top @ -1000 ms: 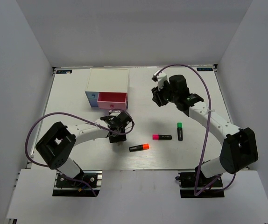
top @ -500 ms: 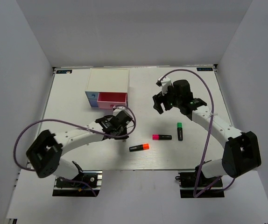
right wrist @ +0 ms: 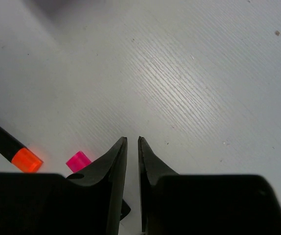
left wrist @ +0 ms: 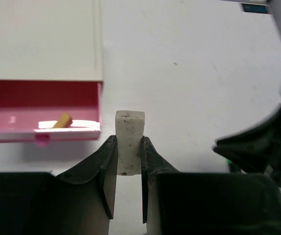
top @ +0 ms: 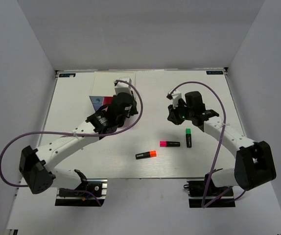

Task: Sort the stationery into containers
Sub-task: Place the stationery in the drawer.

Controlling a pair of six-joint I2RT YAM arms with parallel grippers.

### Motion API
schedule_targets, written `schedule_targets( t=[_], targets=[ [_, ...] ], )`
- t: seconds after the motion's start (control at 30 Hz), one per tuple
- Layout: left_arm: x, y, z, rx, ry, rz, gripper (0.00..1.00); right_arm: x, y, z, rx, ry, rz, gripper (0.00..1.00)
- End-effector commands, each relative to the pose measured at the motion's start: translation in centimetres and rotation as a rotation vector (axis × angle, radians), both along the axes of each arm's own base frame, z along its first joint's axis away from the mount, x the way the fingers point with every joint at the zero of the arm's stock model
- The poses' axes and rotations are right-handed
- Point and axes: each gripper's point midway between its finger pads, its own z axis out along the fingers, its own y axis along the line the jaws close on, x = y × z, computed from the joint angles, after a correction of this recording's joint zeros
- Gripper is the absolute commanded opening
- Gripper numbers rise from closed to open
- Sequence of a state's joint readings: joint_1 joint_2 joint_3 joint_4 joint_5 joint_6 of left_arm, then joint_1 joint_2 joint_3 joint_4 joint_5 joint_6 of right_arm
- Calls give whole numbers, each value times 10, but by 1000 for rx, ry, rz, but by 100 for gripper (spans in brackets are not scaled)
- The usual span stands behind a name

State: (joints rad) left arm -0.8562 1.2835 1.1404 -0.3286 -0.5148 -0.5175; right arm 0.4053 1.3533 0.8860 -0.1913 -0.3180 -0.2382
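Note:
The open pink drawer lies to the left in the wrist view, so my left gripper will next shift that way past the drawer's side to release the eraser (left wrist: 129, 128) inside.
My left gripper (left wrist: 129, 139) is shut on the small grey-white eraser (left wrist: 129, 128), which stands upright between its jaws. It hangs just right of the open pink drawer (left wrist: 13, 110), where a tiny tan block (left wrist: 61, 120) lies. In the top view the left arm covers most of that drawer (top: 106, 100) on the cream-topped box (top: 104, 83). My right gripper (right wrist: 132, 140) hovers over bare table, open by only a narrow slit with nothing in it. The orange (top: 146, 154), pink (top: 170, 144) and green (top: 188, 137) highlighters lie on the table, in front of the right gripper (top: 172, 116).
A light-blue drawer front (top: 95, 101) shows left of the pink one. The right arm appears as a dark blur (left wrist: 258, 147) at the right of the left wrist view. Grey walls enclose the white table (top: 81, 161) on three sides.
The left arm has swung from the middle of the table up to the box, carrying the eraser. The right gripper has come down and nearer, toward the highlighters.

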Motion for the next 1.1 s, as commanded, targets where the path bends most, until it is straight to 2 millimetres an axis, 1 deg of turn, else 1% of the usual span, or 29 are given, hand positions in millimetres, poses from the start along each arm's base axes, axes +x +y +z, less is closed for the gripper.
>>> schedule_targets(
  t=[0.0,0.03,0.07,0.1,0.13,0.17,0.2,0.23,0.4,0.43,0.5,0.53,0.6,0.63,0.67,0.7,0.77,0.8,0.83,0.87,0.9,0.97,1.0,1.07],
  targets=[
    [33,30,9,146,-74,184,2,-4,3,13,26,-44,51,21],
    [41,33,-4,188,-53,214,2,-4,4,13,30,-44,53,22],
    [45,36,-4,209,-50,249,2,-7,3,13,32,-43,56,22],
    [50,42,-7,232,-43,279,2,-4,-2,12,31,-44,38,22],
    [55,46,-8,217,-39,317,2,-8,3,12,32,-43,58,22],
    [56,48,-14,224,-29,339,2,-8,2,14,33,-48,54,22],
    [60,55,-16,227,-28,374,3,-11,1,11,28,-43,56,22],
    [63,57,-20,217,-20,391,5,-11,0,9,26,-42,53,22],
    [70,70,-29,189,-23,447,7,-14,-2,8,26,-42,51,23],
    [71,69,-28,182,-28,448,7,-15,-1,8,27,-41,56,23],
    [72,71,-32,179,-22,446,8,-14,-2,9,28,-41,52,23],
    [75,74,-35,187,-16,456,10,-14,-1,9,28,-43,56,25],
    [75,72,-40,192,-6,446,15,-14,-1,10,31,-42,58,29],
    [76,77,-41,200,1,456,18,-14,0,9,31,-39,61,35],
    [75,76,-44,203,11,445,21,-15,1,9,32,-37,63,37],
    [76,75,-48,213,18,444,27,-15,0,9,32,-35,61,40],
    [77,77,-50,206,29,450,36,-14,1,9,31,-37,66,45],
    [77,77,-50,206,29,450,45,-14,1,10,34,-39,65,46],
    [78,79,-51,192,33,455,48,-14,1,11,34,-41,67,47],
    [79,76,-55,195,44,445,50,-15,1,11,32,-37,68,47],
    [79,76,-53,195,44,444,55,-15,0,9,29,-34,68,47],
    [79,74,-54,192,48,435,55,-15,1,11,31,-40,69,47],
    [82,77,-49,183,42,445,55,-15,-1,10,27,-35,62,47],
    [81,76,-51,178,52,440,56,-15,0,10,28,-35,65,47]
  ],
)
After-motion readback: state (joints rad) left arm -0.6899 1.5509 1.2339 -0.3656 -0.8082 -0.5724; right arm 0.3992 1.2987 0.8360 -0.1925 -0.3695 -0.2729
